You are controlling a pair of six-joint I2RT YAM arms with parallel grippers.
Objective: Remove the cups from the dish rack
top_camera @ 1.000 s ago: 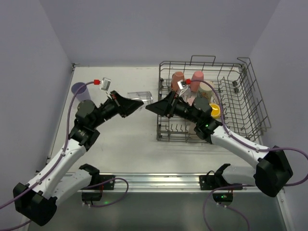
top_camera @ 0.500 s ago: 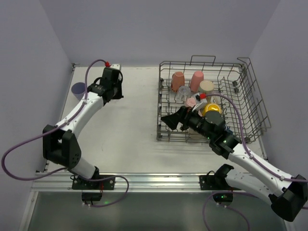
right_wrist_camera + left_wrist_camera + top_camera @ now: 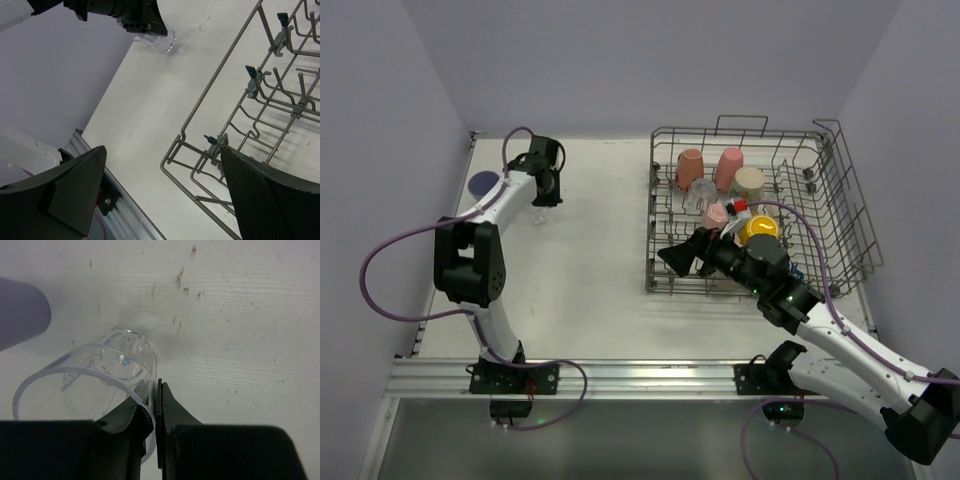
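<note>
The robot next needs to lower its left gripper until the bottom of the tumbler sits on the bare tabletop beside the lavender cup, then let go of the tumbler's rim, since this spot is clear.
My left gripper (image 3: 542, 197) is shut on the rim of a clear glass tumbler (image 3: 100, 372), one finger inside and one outside. The tumbler hangs base-down at the table's far left, next to a lavender cup (image 3: 483, 184) that also shows in the left wrist view (image 3: 20, 310). I cannot tell whether the base touches the table. The grey wire dish rack (image 3: 740, 131) holds a salmon cup (image 3: 690, 165), a pink cup (image 3: 729, 165), a beige cup (image 3: 750, 182), a clear tumbler (image 3: 700, 193), a small pink cup (image 3: 716, 215) and a yellow cup (image 3: 758, 228). My right gripper (image 3: 680, 258) is open and empty above the rack's front left corner (image 3: 219, 70).
The held tumbler (image 3: 157, 40) and the left gripper (image 3: 120, 12) show far off in the right wrist view. White table (image 3: 600, 260) lies between the arms. Grey walls close in the left, back and right. A metal rail (image 3: 640, 375) runs along the near edge.
The two grippers were together at mid-table with the clear tumbler. My left arm has swung it far left and lowered it beside the lavender cup. My right gripper drew back to the rack's front left.
</note>
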